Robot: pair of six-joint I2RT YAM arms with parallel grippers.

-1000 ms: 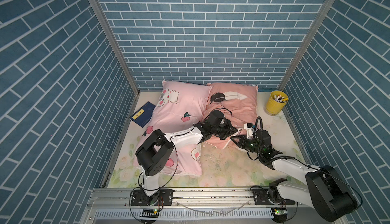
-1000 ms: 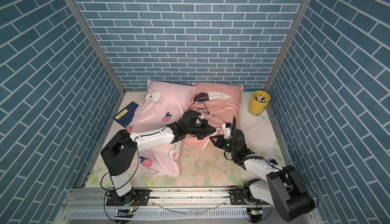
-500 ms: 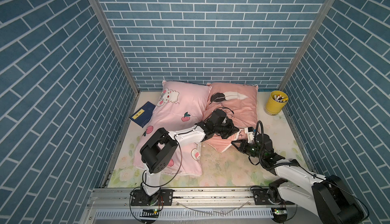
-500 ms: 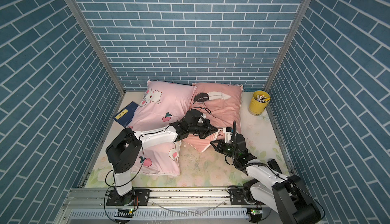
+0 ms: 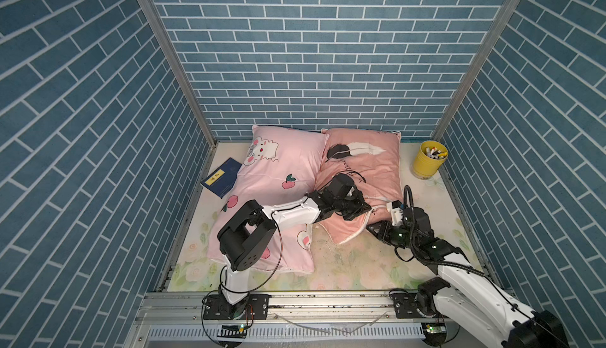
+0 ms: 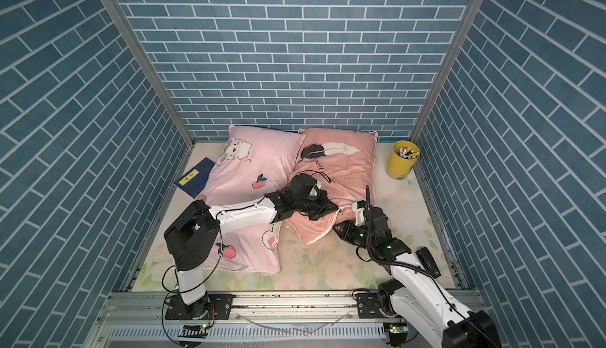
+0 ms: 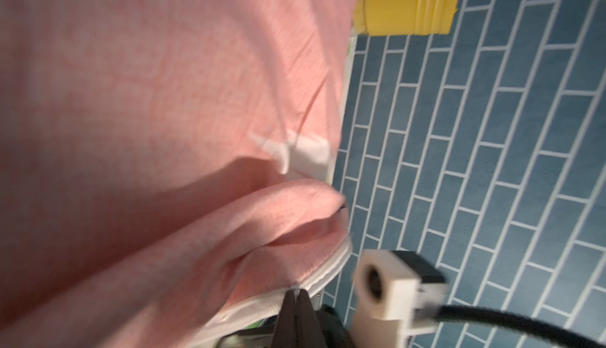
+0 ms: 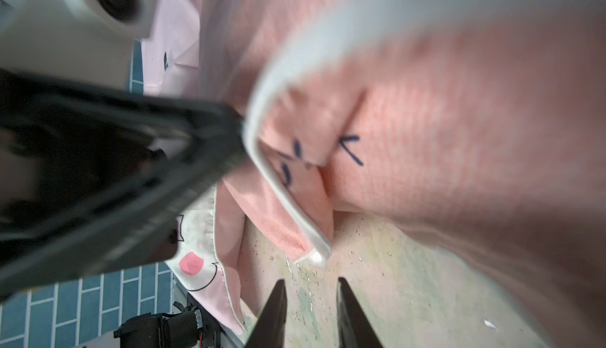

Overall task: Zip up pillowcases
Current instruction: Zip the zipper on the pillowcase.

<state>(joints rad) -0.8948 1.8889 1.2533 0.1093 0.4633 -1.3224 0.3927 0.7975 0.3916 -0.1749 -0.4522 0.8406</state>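
Note:
My left gripper draws back and down next, straightening the bunched salmon edge. It then releases the edge over bare mat beside the bunny pillowcase, nearer my base.
The salmon-pink pillowcase (image 5: 370, 169) with feather print lies at the back right, its near corner lifted. My left gripper (image 5: 363, 211) reaches over the pale pink bunny pillowcase (image 5: 278, 166) and is shut on the salmon one's white zipper edge (image 7: 324, 271); in the left wrist view the jaws (image 7: 296, 292) pinch together at the zipper. My right gripper (image 5: 373, 230) hovers just off that corner, low over the floor mat. In the right wrist view its fingers (image 8: 311, 284) stand apart with nothing between them, the zipper's end (image 8: 314, 258) just beyond the tips.
A yellow cup (image 5: 428, 162) of small items stands at the back right corner. A dark blue book (image 5: 221, 179) lies by the left wall, partly under the bunny pillowcase. Blue brick walls close in three sides. The flowery mat (image 5: 354, 264) shows at the front.
My right gripper was shut and now stands open, drawn a little back from the salmon pillowcase's corner. The left gripper has shifted slightly rightward along the edge, still shut.

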